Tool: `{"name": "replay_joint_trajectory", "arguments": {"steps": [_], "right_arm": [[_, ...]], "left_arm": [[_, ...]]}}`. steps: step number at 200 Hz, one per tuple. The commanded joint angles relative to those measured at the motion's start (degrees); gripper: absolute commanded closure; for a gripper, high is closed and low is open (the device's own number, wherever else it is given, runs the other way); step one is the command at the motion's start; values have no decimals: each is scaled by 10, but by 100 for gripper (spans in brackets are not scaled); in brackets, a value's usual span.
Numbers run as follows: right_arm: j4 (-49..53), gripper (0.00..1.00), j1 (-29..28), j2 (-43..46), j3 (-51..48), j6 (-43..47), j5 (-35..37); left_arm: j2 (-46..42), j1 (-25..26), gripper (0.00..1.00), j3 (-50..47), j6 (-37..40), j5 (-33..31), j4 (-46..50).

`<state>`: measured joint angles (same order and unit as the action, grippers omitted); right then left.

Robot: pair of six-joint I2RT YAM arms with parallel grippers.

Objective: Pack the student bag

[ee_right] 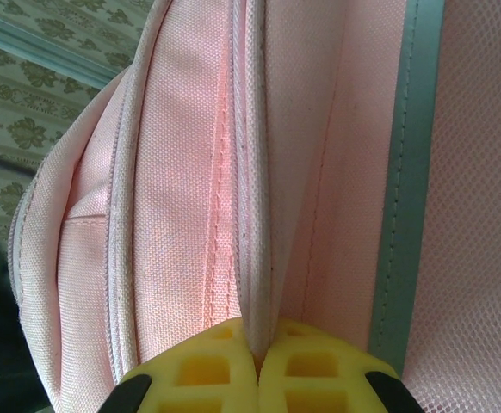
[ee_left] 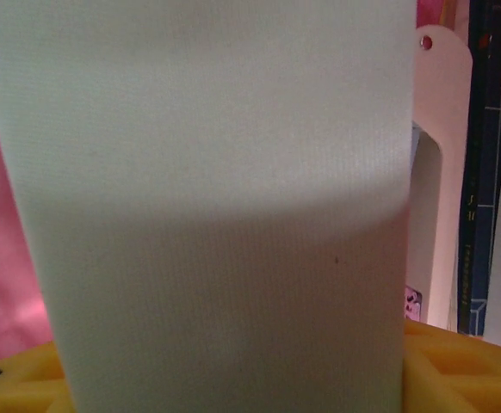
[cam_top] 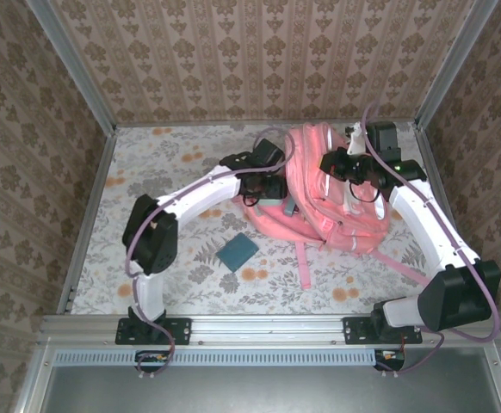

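Observation:
The left gripper moves down and toward the white flat piece next, before it releases the pencil case inside the student bag.
The student bag, a big pink backpack, lies at the right centre of the table. A pale green pencil case is held end-on in my left gripper, with the yellow fingers shut on its sides. That gripper sits at the bag's left edge. Pink fabric shows beside the case. My right gripper rests on top of the bag. Its yellow jaws are shut on a white-trimmed seam of the student bag.
A dark teal square notebook lies flat on the table in front of the bag. A pink strap trails toward the near edge. Past the pencil case stand a white flat piece with a hole and a dark blue cover.

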<state>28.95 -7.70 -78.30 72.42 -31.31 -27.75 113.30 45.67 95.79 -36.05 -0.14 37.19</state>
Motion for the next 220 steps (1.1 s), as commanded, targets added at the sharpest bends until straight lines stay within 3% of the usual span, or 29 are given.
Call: {"name": "replay_joint_trajectory", "arguments": {"steps": [1,62,92,129,220], "right_arm": [[-20,100,6,-4,41,23,-17],[10,100,6,-8,62,37,-5],[15,100,6,-8,64,45,3],[14,100,6,-10,69,47,-1],[15,100,5,-47,88,48,-19]], "left_arm": [[26,-1,46,39,51,27,4],[108,-1,44,105,88,3,83],[87,-3,16,91,89,-13,95],[15,-1,8,82,89,-15,111],[-197,-3,2,-215,114,-3,61]]}}
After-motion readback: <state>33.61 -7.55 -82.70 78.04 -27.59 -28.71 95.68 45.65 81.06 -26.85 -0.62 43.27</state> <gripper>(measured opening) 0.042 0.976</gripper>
